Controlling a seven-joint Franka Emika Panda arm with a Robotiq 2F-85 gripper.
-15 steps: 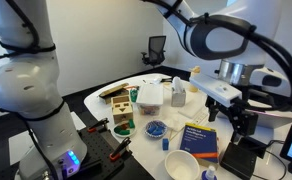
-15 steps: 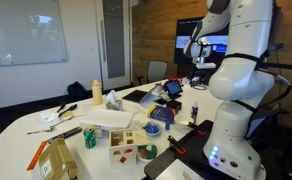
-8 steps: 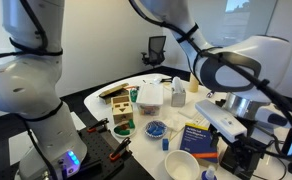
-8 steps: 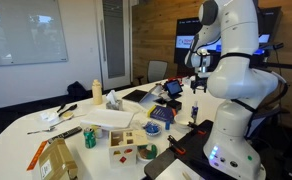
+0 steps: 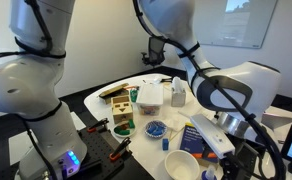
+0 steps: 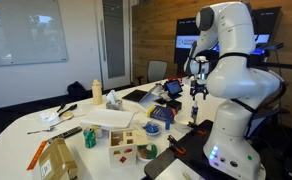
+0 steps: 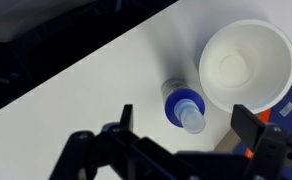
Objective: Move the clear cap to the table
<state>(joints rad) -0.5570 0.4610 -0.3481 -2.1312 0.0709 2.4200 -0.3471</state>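
Note:
The robot's open fingers are already on both sides of the clear cap on the bottle's top (image 7: 192, 119) but still above it, so the gripper will move down over that cap.
In the wrist view a small bottle with a blue collar (image 7: 178, 103) stands on the white table (image 7: 96, 85), and the clear cap (image 7: 192, 121) sits on its top. My gripper (image 7: 186, 135) is open, directly above the bottle, with one dark finger on each side of the cap and not touching it. In an exterior view the gripper (image 6: 197, 92) hangs over the table's near edge beside the robot base. In an exterior view the arm's wrist (image 5: 226, 95) covers most of that spot, and only the bottle's top (image 5: 207, 175) shows.
A white bowl (image 7: 246, 65) stands right next to the bottle; it also shows in an exterior view (image 5: 181, 165). A blue book (image 5: 198, 138), a bowl of blue pieces (image 5: 156, 128), a white box (image 5: 148, 96) and a wooden toy (image 5: 121, 112) lie nearby. The dark table edge (image 7: 76, 40) is close.
The arm has swung in and come down from high above the table to just over the bottle and bowl. The objects on the table have not moved.

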